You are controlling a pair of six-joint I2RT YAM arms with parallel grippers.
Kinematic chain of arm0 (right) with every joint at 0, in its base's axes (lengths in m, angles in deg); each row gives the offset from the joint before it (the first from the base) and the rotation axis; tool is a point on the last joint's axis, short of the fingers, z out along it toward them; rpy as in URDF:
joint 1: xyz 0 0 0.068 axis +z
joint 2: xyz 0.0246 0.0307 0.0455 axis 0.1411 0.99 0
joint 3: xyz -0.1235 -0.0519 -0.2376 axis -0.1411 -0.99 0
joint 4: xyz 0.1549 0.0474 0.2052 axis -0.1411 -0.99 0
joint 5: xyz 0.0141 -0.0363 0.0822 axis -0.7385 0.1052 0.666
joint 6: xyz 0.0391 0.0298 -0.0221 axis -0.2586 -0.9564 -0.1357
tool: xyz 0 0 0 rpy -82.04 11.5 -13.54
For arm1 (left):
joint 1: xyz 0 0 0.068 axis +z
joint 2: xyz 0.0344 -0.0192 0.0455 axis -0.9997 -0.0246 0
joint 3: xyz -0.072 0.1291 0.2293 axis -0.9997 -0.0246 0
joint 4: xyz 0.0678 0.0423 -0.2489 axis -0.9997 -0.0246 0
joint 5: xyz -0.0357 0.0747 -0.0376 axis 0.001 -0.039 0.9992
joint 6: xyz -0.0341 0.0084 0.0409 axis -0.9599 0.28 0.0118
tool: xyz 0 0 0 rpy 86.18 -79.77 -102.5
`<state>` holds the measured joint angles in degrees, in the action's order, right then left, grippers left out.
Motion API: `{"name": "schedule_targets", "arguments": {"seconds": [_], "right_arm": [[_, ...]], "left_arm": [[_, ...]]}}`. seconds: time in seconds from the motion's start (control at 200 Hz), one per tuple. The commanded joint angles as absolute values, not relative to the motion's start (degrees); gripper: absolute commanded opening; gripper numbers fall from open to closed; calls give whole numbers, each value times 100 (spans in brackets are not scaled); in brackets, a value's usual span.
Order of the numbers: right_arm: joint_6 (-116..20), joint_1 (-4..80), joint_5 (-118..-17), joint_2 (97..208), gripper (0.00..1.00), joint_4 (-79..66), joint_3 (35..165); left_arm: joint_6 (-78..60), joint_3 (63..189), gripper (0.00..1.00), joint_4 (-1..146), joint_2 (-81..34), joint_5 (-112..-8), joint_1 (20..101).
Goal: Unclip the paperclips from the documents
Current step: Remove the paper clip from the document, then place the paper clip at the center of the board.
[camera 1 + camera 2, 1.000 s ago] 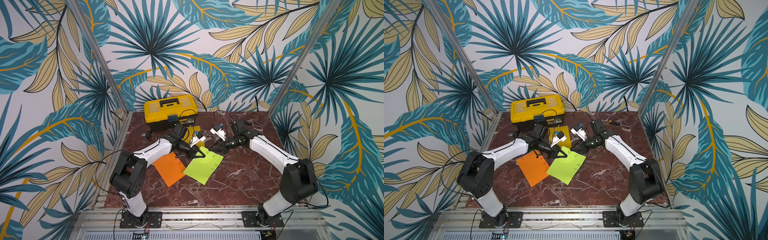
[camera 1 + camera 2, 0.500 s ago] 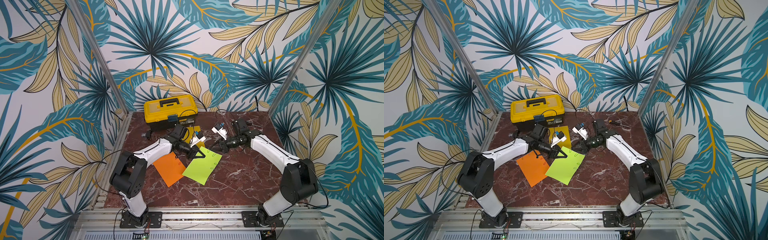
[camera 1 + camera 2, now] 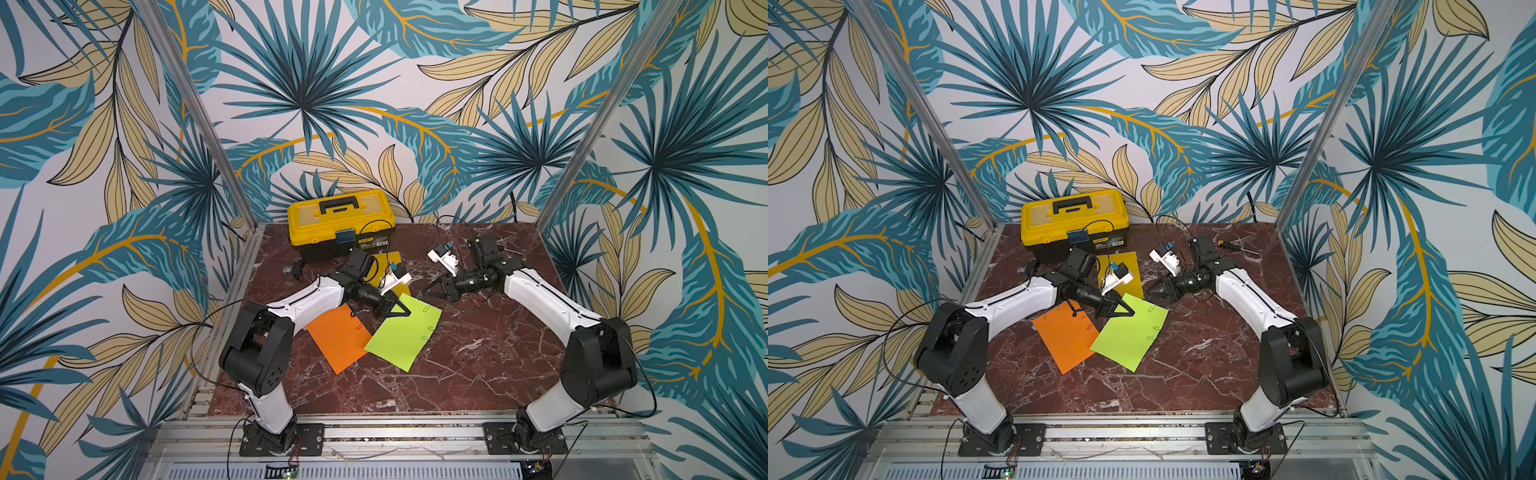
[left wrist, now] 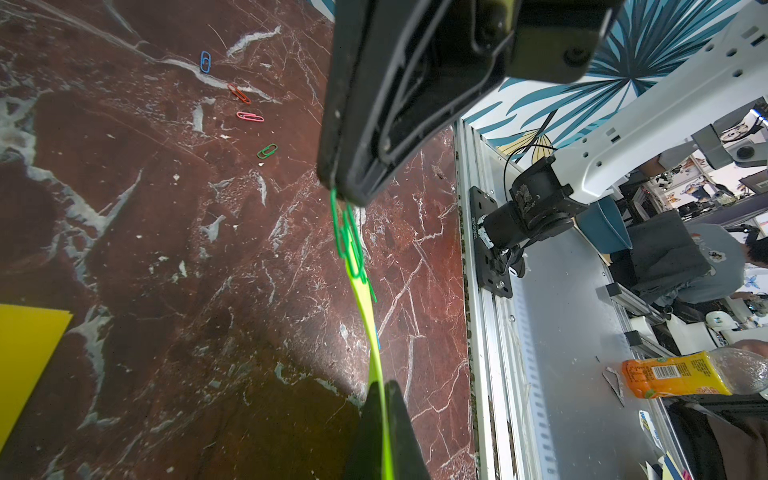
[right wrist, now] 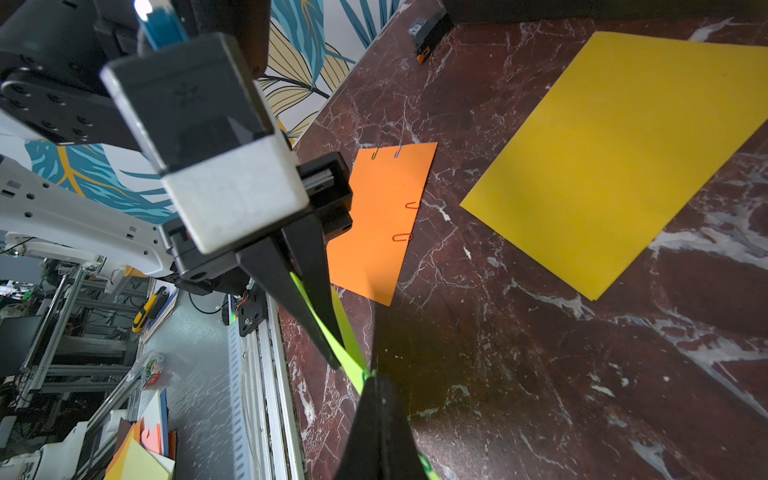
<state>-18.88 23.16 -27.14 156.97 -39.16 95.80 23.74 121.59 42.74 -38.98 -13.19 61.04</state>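
Note:
My right gripper should next pull off the lime edge and lower onto the marble beside the green paperclip, as the row of loose paperclips lies below.
The lime green document (image 3: 403, 338) (image 3: 1128, 337) lies mid-table, overlapping the orange document (image 3: 338, 343) (image 5: 386, 216). Its far corner is lifted. My left gripper (image 3: 408, 311) (image 4: 380, 401) is shut on that lifted edge. My right gripper (image 3: 424, 292) (image 5: 373, 376) is shut on a green paperclip (image 4: 347, 237) that still hooks the same edge. More paperclips (image 3: 428, 337) sit on the lime sheet's right edge, and several paperclips (image 5: 402, 237) line the orange sheet. The yellow document (image 5: 615, 158) lies flat behind, partly hidden by the left arm in both top views.
Loose paperclips (image 4: 250, 117) lie in a row on the marble under the right arm. A yellow-and-black toolbox (image 3: 340, 220) stands at the back left. A small screwdriver (image 3: 1233, 246) lies at the back right. A small black object (image 3: 296, 270) sits by the left rail.
Both grippers stay shut, but the right one has moved a little to the right. The right wrist has shifted very slightly, and the lime sheet's lifted corner has barely moved.

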Motion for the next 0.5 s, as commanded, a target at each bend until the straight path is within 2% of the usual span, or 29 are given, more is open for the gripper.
{"name": "schedule_targets", "arguments": {"seconds": [0.0,0.285,0.496], "right_arm": [[-2149,2146,-2724,15580,2,-3641,9441],[-2783,1551,-3448,15321,2,-3296,8958],[-3099,1158,-4449,15530,2,-3663,8840]], "left_arm": [[2469,12254,0,4197,-3886,-1317,6082],[2469,12271,0,4195,-3877,-1299,6082],[2454,12321,0,4191,-3851,-1273,6077]]}}
